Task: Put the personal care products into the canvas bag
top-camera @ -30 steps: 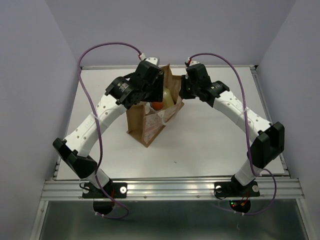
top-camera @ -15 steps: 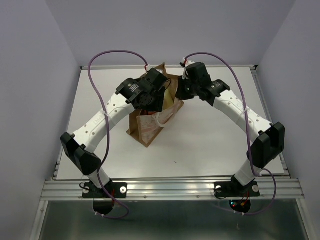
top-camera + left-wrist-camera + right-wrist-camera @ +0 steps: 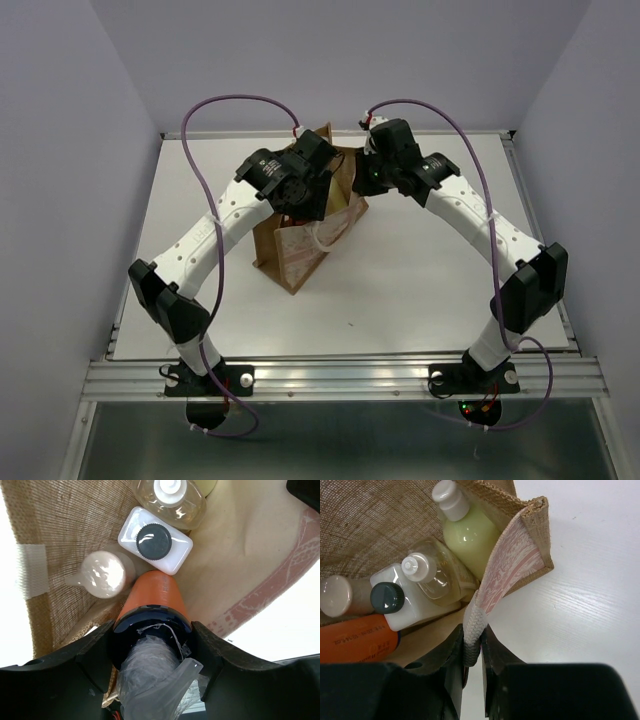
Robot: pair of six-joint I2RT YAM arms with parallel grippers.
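Note:
My left gripper will next lower the orange bottle into the near end of the bag, beside the white square bottle, and let go of it, because it already points down into the bag [image 3: 295,255].
The canvas bag [image 3: 295,255] stands upright mid-table. My left gripper [image 3: 305,195] hangs over its mouth, shut on the dark cap of the orange bottle [image 3: 154,592], which points down into the bag. Inside lie the white square bottle [image 3: 155,541], the amber bottle with white cap [image 3: 172,500] and the brown-tan bottle [image 3: 102,573]. The right wrist view also shows the pale yellow-green bottle [image 3: 467,537] in the bag. My right gripper [image 3: 473,655] is shut on the bag's cream strap handle [image 3: 474,625] at the bag's right rim [image 3: 355,195].
The white table [image 3: 430,270] spreads around the bag, bounded by a metal rail [image 3: 340,378] at the near edge and grey walls on three sides. Purple cables [image 3: 230,100] arch above both arms.
My left arm has come down over the bag's mouth with the orange bottle, now covering more of the bottles seen inside before. The right gripper has kept its hold on the strap.

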